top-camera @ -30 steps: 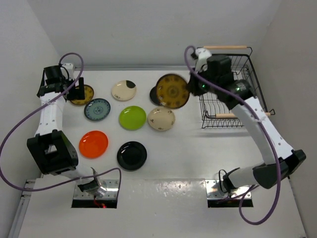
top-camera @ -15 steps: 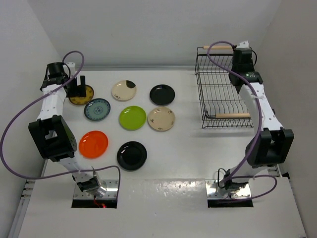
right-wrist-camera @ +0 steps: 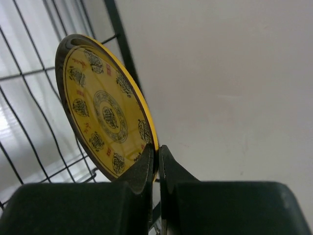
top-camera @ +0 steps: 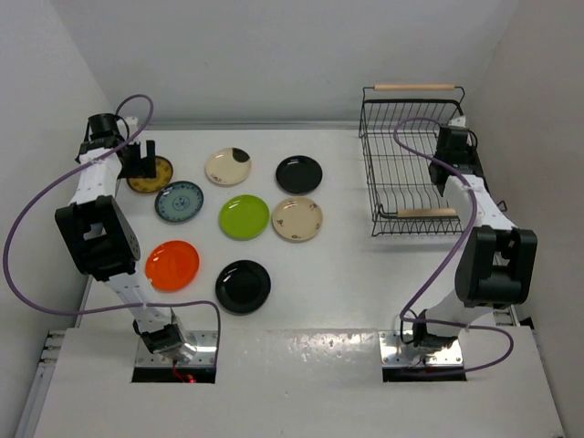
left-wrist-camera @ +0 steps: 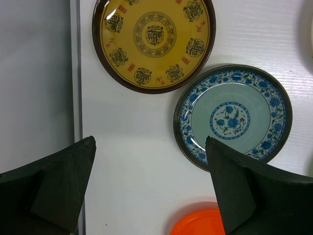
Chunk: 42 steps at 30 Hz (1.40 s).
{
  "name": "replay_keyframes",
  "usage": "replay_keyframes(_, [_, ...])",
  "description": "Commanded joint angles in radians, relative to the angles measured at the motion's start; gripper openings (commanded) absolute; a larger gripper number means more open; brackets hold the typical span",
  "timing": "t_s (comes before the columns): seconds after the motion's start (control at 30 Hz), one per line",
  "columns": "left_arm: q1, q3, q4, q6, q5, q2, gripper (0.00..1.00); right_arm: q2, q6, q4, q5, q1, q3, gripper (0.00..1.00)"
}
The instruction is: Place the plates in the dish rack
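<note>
I will lower my left gripper and move it toward the table's edge beside it, onto the mustard plate's rim there [top-camera: 130,182] [left-wrist-camera: 99,48]. That rim is clear of the blue-grey plate.
My right gripper [right-wrist-camera: 157,147] is shut on the rim of a mustard patterned plate [right-wrist-camera: 105,112]. It holds the plate on edge inside the black wire dish rack [top-camera: 406,160], by the rack's right side [top-camera: 453,151]. My left gripper [left-wrist-camera: 150,142] is open and empty above the table at the far left [top-camera: 141,160]. It hovers just near of the second mustard plate [left-wrist-camera: 154,41] and left of the blue-grey plate [left-wrist-camera: 234,117]. The orange plate [left-wrist-camera: 205,223] is below it. On the table lie a cream plate [top-camera: 227,166], a black plate [top-camera: 298,173], the lime plate [top-camera: 244,216], another cream plate [top-camera: 297,218] and a second black plate [top-camera: 243,286].
The rack has two wooden rod handles [top-camera: 415,88], far and near. White walls stand close on the left, back and right. The table's left edge [left-wrist-camera: 76,73] runs beside my left gripper.
My right arm swung the mustard plate from above the table's middle over to the rack, then down along the rack's right side. My left gripper has barely moved.
</note>
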Motion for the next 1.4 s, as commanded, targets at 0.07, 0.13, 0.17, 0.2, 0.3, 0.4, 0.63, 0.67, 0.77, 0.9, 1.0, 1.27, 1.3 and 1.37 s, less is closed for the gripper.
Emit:
replay_keyframes(0.07, [0.013,0.055,-0.002,0.006,0.006,0.005,0.99,0.005,0.032,0.098,-0.034,-0.005,-0.025,0.0])
replay_keyframes(0.13, [0.013,0.055,-0.002,0.006,0.006,0.015,0.99,0.016,0.037,0.102,-0.039,-0.008,-0.029,0.0])
replay_keyframes(0.17, [0.022,0.055,-0.002,0.006,0.006,0.015,0.99,0.027,0.039,0.101,-0.037,-0.007,-0.027,0.0])
replay_keyframes(0.2, [0.022,0.065,-0.002,0.006,0.006,0.015,0.99,0.027,0.043,0.098,-0.034,-0.007,-0.029,0.0])
replay_keyframes(0.3, [0.022,0.065,-0.011,0.016,0.006,0.015,0.99,0.03,0.031,0.098,-0.061,-0.01,-0.036,0.0])
replay_keyframes(0.4, [0.022,0.065,-0.012,0.016,-0.003,0.015,0.99,0.047,0.007,0.116,-0.071,-0.013,-0.047,0.0])
replay_keyframes(0.63, [0.022,0.065,-0.021,0.025,-0.002,0.015,0.99,0.097,-0.087,0.162,-0.065,-0.018,-0.088,0.0])
replay_keyframes(0.67, [0.022,0.065,-0.021,0.025,-0.001,0.024,0.99,0.1,-0.069,0.15,-0.084,-0.015,-0.085,0.0])
replay_keyframes(0.77, [0.033,0.074,-0.039,0.025,0.008,0.059,0.99,0.091,-0.015,0.089,-0.111,-0.016,-0.056,0.11])
replay_keyframes(0.9, [0.071,0.137,-0.097,-0.024,0.04,0.143,0.99,0.062,0.016,0.063,-0.118,-0.016,-0.033,0.38])
replay_keyframes(1.0, [0.113,0.202,-0.122,-0.053,0.081,0.229,0.99,0.047,0.031,0.012,-0.132,-0.016,0.003,0.64])
replay_keyframes(1.27, [0.145,0.399,-0.122,-0.108,0.129,0.468,0.99,0.037,0.091,-0.109,-0.147,-0.011,0.096,0.85])
replay_keyframes(1.3, [0.145,0.42,-0.122,-0.118,0.129,0.494,0.99,0.03,0.095,-0.114,-0.151,-0.013,0.097,0.87])
replay_keyframes(1.37, [0.145,0.481,-0.122,-0.127,0.12,0.567,0.99,0.018,0.117,-0.141,-0.174,-0.01,0.102,0.87])
